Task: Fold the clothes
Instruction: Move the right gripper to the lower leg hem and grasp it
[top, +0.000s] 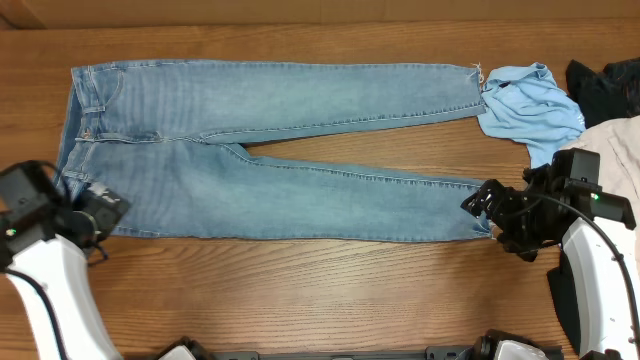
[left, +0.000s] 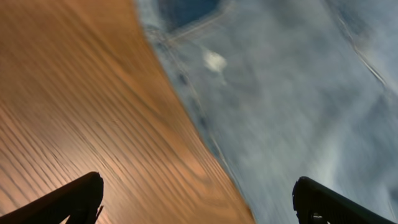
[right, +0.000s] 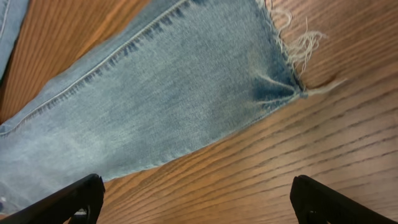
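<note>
I need to lower my left gripper next and move it along the denim edge toward the pocket, onto the side seam (top: 80, 196) (left: 157, 23) just below the waistband.
The light-blue jeans (top: 270, 150) lie flat across the wooden table, waistband at the left, both legs stretched to the right with frayed hems. My left gripper (top: 100, 210) is open and empty at the waist's near corner; in the left wrist view its fingers (left: 198, 199) straddle the denim edge (left: 280, 106). My right gripper (top: 480, 205) is open and empty at the near leg's hem; in the right wrist view its fingers (right: 198, 199) straddle the leg's edge, short of the frayed hem (right: 186, 81).
A crumpled light-blue shirt (top: 530, 105) lies at the far leg's hem. A dark garment (top: 605, 85) and a pale one (top: 625, 150) sit at the right edge. The table's (top: 300, 270) front strip runs below the jeans.
</note>
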